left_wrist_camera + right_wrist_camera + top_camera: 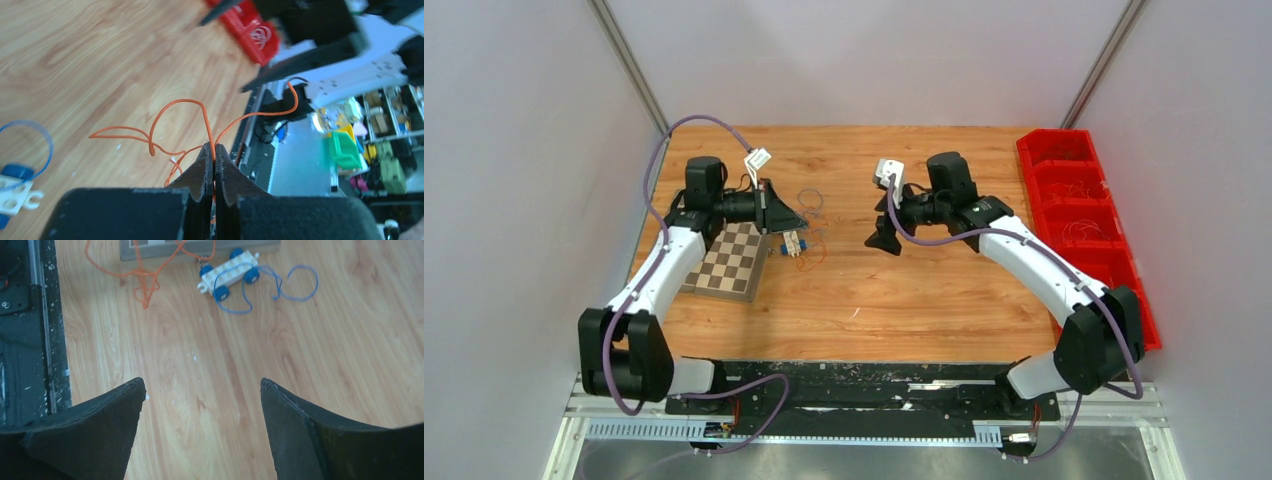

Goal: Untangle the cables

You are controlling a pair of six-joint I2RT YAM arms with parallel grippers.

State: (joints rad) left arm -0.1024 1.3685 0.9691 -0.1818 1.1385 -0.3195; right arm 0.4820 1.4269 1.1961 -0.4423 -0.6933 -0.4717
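The blue wire curls clear of the orange wire. My open right gripper will next go left in the top view and down onto the blue wire [815,208] [278,293].
The cables are thin loose wires. An orange wire [175,102] loops over the wood, and my left gripper [215,149] is shut on it, with the strand pinched between the fingertips. A blue wire [48,142] curls at the left by a white brick with blue wheels [14,194]. From above, the left gripper [790,222] is over the orange wire [817,248] and the blue wire [810,197]. My right gripper [884,238] is open and empty. In its wrist view the right gripper [202,386] faces the orange wire [142,275], blue wire [296,294] and brick [230,274].
A checkerboard plate [734,260] lies under the left arm, its edge [150,250] beside the wires. The brick [792,244] sits at its right edge. A row of red bins [1079,215] with coiled wires stands along the table's right side.
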